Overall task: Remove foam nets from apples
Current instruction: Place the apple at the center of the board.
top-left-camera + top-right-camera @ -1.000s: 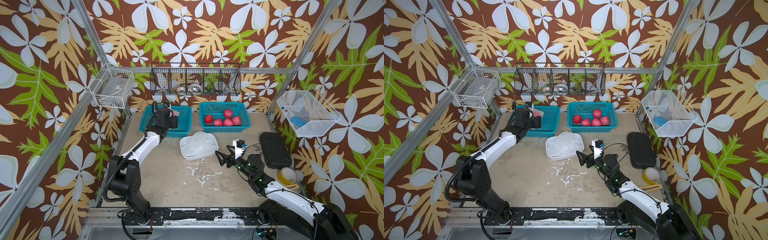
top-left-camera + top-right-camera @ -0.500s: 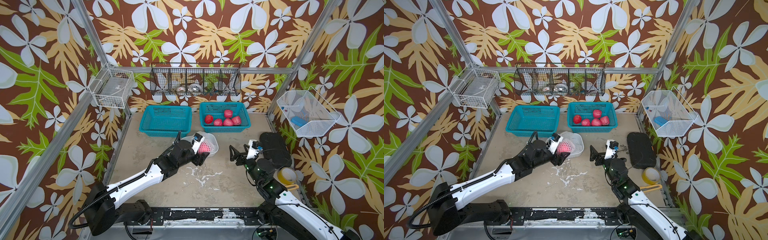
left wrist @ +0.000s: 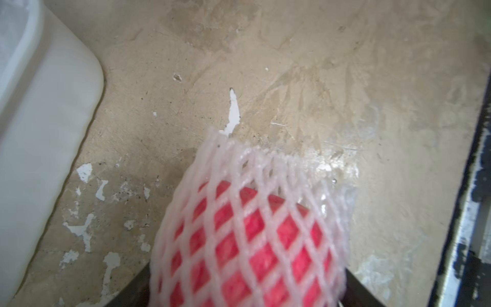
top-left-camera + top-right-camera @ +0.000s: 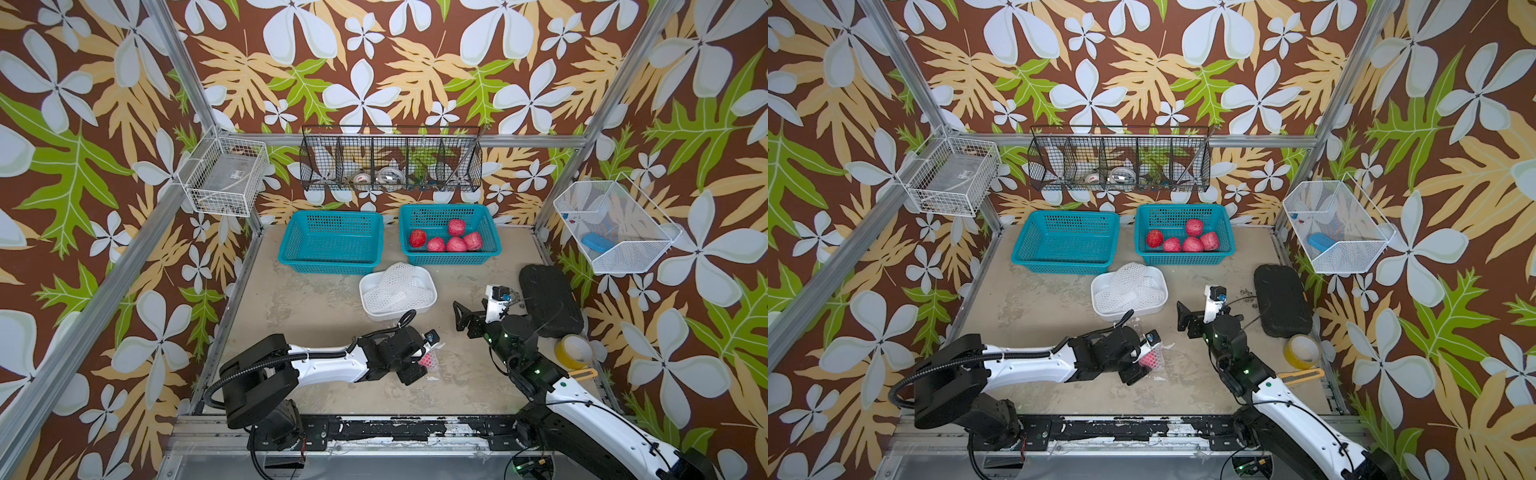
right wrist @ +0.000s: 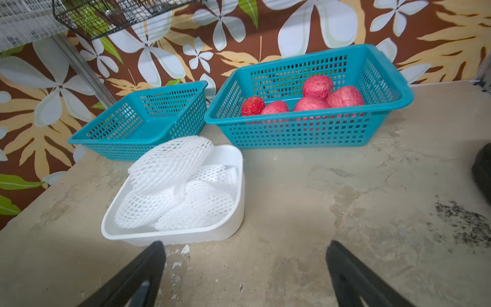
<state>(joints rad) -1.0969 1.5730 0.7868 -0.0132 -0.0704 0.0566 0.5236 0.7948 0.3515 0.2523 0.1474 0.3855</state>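
Note:
My left gripper needs to gently lower the netted apple next, slightly outward onto clear tabletop near the white tray, and let go of it.
My left gripper [image 4: 424,360] is shut on an apple [image 3: 252,239] still wrapped in a white foam net [image 3: 265,170], held low over the front middle of the table. The net's free end sticks out past the fruit. My right gripper [image 4: 478,302] hovers open and holds nothing, to the right of the white tray [image 4: 374,309]; its fingers [image 5: 148,265] stand wide apart over bare table. Several empty foam nets [image 4: 397,284] lie piled in that tray. Several bare red apples [image 4: 456,244] sit in the right teal basket [image 4: 449,261].
An empty teal basket [image 4: 328,264] stands left of the apple basket at the back. A black pad [image 4: 548,303] and a yellow tape roll [image 4: 573,352] lie along the right edge. Wire baskets [image 4: 224,178] hang on the walls above the table.
My left arm carried the netted apple from the left teal basket, past the white tray, down to the front middle of the table. My right gripper drew back to the right, staying open.

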